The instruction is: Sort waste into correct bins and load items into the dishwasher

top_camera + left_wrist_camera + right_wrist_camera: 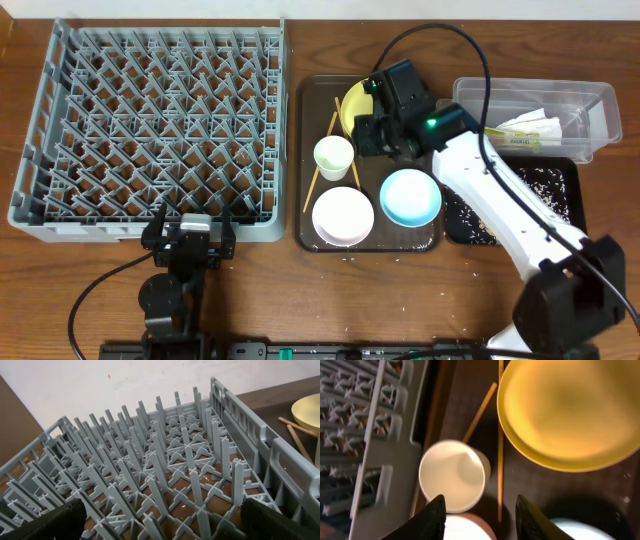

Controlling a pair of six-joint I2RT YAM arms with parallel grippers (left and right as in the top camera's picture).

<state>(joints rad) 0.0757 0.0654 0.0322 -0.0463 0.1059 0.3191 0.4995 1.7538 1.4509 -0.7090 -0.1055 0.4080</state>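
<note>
My right gripper lowers and shifts onto the white cup's plate-side rim [352, 151] [484, 476] next, since the cup stands below it and to its left in the overhead view.
My right gripper [368, 137] [480, 520] hovers over the brown serving tray, open, nothing between its fingers. Below it stand the white cup [334, 157] [451, 474], the yellow plate [352, 103] [570, 410] and two wooden chopsticks [322, 165] [500, 460]. The white bowl [343, 215] and light blue bowl [410, 196] sit at the tray's front. The grey dishwasher rack [150, 120] [165, 460] holds nothing. My left gripper [188, 240] [162, 527] rests wide open at the rack's front wall. The clear tub [590, 100] holds the wrapper [528, 128]. Rice lies in the black tray [575, 170].
The brown serving tray [305, 130] lies between the rack and the two bins. My right arm's white link [500, 210] crosses over the black tray. Loose rice grains dot the wooden table in front of the serving tray.
</note>
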